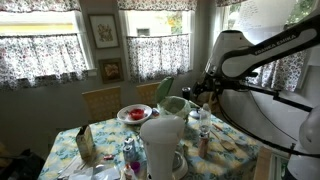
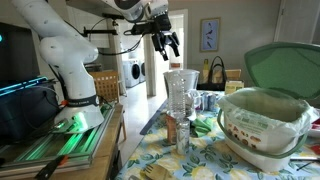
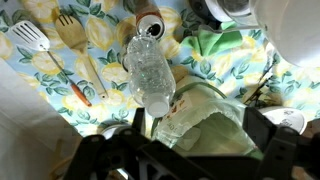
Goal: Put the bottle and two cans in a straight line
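The water bottle's white cap [image 3: 158, 106] sits below my fingers and to their left in the wrist view, so next I should move my gripper down and to that side onto it.
My gripper [image 2: 167, 44] hangs open high above the table, holding nothing; an exterior view also shows the gripper [image 1: 204, 92]. In the wrist view the gripper [image 3: 196, 140] frames a green-lidded tub from above. The small reddish-brown can [image 2: 170, 129] stands near the table's front edge, next to a silvery can [image 2: 183, 136]. That can [image 3: 150, 26] shows its top in the wrist view, beside a clear water bottle [image 3: 150, 70]. What looks like another can [image 2: 205, 100] stands further back. A brownish can [image 1: 203, 141] stands right of the white jug.
A big white jug [image 1: 161, 143] stands mid-table. A tub with an open green lid [image 2: 262, 125] fills one side. Spatulas [image 3: 45, 45] lie on the floral cloth. A white bowl with something red in it sits at the back. Chairs and curtained windows lie behind.
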`<state>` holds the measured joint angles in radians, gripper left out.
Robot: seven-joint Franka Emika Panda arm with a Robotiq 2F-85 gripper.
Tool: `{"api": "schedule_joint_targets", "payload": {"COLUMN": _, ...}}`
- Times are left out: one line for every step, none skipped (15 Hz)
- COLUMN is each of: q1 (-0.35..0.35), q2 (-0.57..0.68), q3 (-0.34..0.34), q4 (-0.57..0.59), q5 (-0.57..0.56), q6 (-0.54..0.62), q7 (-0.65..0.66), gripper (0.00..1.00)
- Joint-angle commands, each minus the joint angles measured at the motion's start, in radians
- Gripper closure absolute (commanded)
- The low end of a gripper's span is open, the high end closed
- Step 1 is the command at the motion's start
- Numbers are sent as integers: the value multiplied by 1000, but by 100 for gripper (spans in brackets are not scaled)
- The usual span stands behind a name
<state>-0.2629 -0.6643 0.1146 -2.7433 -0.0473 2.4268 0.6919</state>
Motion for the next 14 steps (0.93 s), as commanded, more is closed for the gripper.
{"api": "schedule_joint_targets", "payload": {"q1": -18, "q2": 26, "q3": -32, "q4": 1, "q5": -22, "q6": 32, "q7": -67, "gripper": 0}}
{"api": "schedule_joint_targets", "payload": {"q1": -16, "q2": 33, "q3": -43, "q4": 1, "q5": -16, "q6": 33, "q7": -95, "gripper": 0}}
{"api": "schedule_joint_targets", "payload": {"q1": -8, "q2": 41, "q3": -54, "q4": 3, "q5": -9, "q6": 30, "q7": -126, "gripper": 0}}
{"api": "schedule_joint_targets", "payload": {"q1": -14, "q2": 48, "q3": -53, "q4": 3, "q5": -13, "q6": 32, "q7": -140, "gripper": 0}}
{"api": "schedule_joint_targets", "payload": {"q1": -13, "q2": 56, "q3": -56, "q4": 4, "q5": -14, "q6": 32, "q7": -164, "gripper": 0}}
{"api": "schedule_joint_targets", "payload": {"q1": -14, "q2": 68, "q3": -58, "q4": 4, "q5": -16, "q6": 36, "q7": -183, "gripper": 0}}
{"api": "schedule_joint_targets", "payload": {"q1": -16, "q2": 80, "q3": -58, "q4": 5, "q5": -19, "q6": 39, "q7": -201, "gripper": 0}}
{"api": "schedule_joint_targets", "payload": {"q1": -18, "q2": 86, "q3": -57, "q4": 6, "q5": -21, "q6": 41, "q7": -214, "gripper": 0}}
{"api": "schedule_joint_targets", "payload": {"q1": -21, "q2": 97, "q3": -54, "q4": 8, "q5": -28, "q6": 47, "q7": -223, "gripper": 0}}
{"api": "schedule_joint_targets", "payload": {"q1": -26, "q2": 108, "q3": -51, "q4": 9, "q5": -37, "q6": 53, "q7": -230, "gripper": 0}}
{"api": "schedule_joint_targets", "payload": {"q1": -32, "q2": 120, "q3": -47, "q4": 10, "q5": -49, "q6": 60, "q7": -238, "gripper": 0}}
{"api": "schedule_joint_targets", "payload": {"q1": -35, "q2": 129, "q3": -46, "q4": 11, "q5": -63, "q6": 65, "q7": -244, "gripper": 0}}
{"api": "schedule_joint_targets", "payload": {"q1": -43, "q2": 142, "q3": -44, "q4": 11, "q5": -82, "q6": 74, "q7": -248, "gripper": 0}}
{"api": "schedule_joint_targets", "payload": {"q1": -49, "q2": 149, "q3": -42, "q4": 12, "q5": -99, "q6": 79, "q7": -248, "gripper": 0}}
